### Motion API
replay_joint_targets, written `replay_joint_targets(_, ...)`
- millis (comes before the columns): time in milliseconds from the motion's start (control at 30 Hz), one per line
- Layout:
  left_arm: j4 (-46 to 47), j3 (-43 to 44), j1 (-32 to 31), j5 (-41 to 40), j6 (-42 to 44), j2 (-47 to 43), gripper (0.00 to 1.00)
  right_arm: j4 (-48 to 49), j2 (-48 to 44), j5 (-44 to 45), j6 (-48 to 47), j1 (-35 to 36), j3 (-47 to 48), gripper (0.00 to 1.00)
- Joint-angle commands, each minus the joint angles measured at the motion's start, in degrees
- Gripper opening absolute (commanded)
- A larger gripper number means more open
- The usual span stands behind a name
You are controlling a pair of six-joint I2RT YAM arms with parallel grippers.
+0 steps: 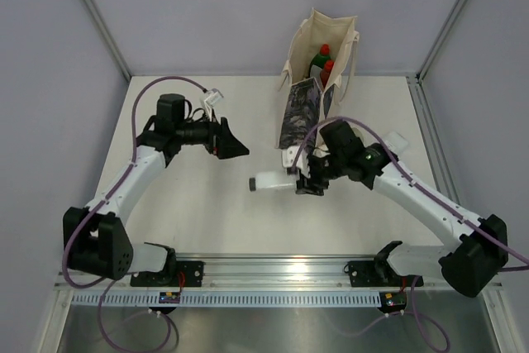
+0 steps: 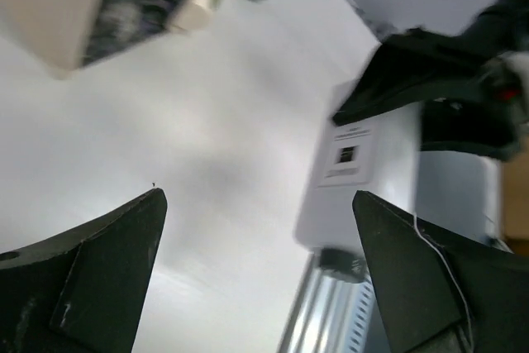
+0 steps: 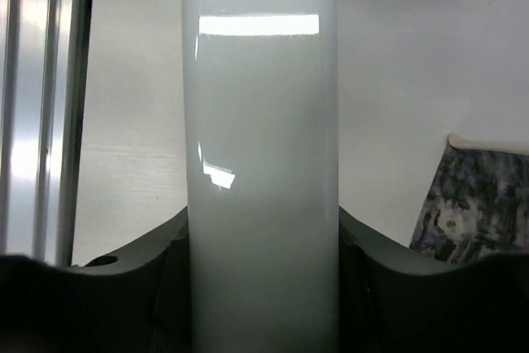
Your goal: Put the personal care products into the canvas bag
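Note:
The right gripper raises the flat white bottle (image 1: 271, 181) outward over the canvas bag (image 1: 299, 54) next and turns it before lowering, since the bottle points crosswise to the bag's narrow opening.
The canvas bag (image 1: 299, 54) stands at the back of the table, open, its dark picture panel (image 1: 302, 112) facing me. Inside it I see a dark green bottle (image 1: 319, 63) with a red cap and a red bottle (image 1: 327, 73). My right gripper (image 1: 307, 181) is shut on a pale whitish bottle (image 1: 271, 181), held sideways above the table in front of the bag. The bottle fills the right wrist view (image 3: 263, 121) between the jaws (image 3: 263, 229). My left gripper (image 1: 235, 146) is open and empty, left of the bag. Its view (image 2: 258, 197) shows the held bottle (image 2: 355, 171). The other products are on the table, right of the bag.
An aluminium rail (image 1: 281, 266) runs along the near table edge. Grey walls with metal posts (image 1: 95, 14) close the back corners. The bag's corner shows in the left wrist view (image 2: 58, 14) and the right wrist view (image 3: 479, 196).

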Motion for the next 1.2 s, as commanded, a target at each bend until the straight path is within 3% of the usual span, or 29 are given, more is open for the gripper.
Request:
replay_joint_targets(0,2.35,-2.03,1.37,-16.93,1.86,-8.76,0.99,17.4,-2.26,-10.46,26.29,-6.88,15.17,0.0)
replay_joint_targets(33,3.58,-3.26,1.37,-23.58,0.9,-12.87,0.99,19.36,-0.86,-10.47,37.4,-9.86,17.48,0.0)
replay_joint_targets(167,9.2,-9.77,1.46,-33.65,-2.0,-21.76,0.99,25.96,3.71,-4.51,60.11,-14.36,27.94,0.0)
replay_joint_targets(233,9.83,-12.76,1.46,-36.03,-3.84,-24.5,0.99,26.23,7.22,2.51,64.91,-14.9,33.83,0.0)
replay_joint_targets(267,10.09,-14.59,1.46,-36.65,-4.38,-26.69,0.99,25.8,8.37,11.07,69.8,-15.16,37.42,0.0)
replay_joint_targets(400,10.18,-19.08,1.46,-38.93,-7.71,-32.05,0.99,22.82,16.89,31.14,78.46,-16.38,48.48,0.0)
replay_joint_targets(600,7.73,-22.78,1.46,-41.22,-8.95,-39.36,0.99,19.21,31.48,36.99,86.54,-21.48,63.71,0.0)
replay_joint_targets(700,5.44,-23.75,1.46,-42.8,-8.69,-43.31,0.99,18.94,34.57,38.13,87.78,-22.63,64.35,0.0)
replay_joint_targets(800,3.77,-25.16,1.46,-44.39,-8.78,-46.57,0.99,20.51,35.1,37.44,87.17,-22.63,61.64,0.12)
replay_joint_targets(1033,3.59,-27.44,1.37,-44.92,-10.62,-49.39,0.99,23.68,37.47,29.97,83.03,-22.63,59.43,0.27)
replay_joint_targets(1133,4.03,-27.44,1.45,-44.83,-10.71,-48.95,0.99,23.07,38.0,27.77,83.21,-22.63,59.16,0.46)
replay_joint_targets(1167,4.2,-27.44,1.46,-44.74,-10.71,-48.77,0.99,22.55,38.09,27.33,83.21,-22.63,59.34,0.65)
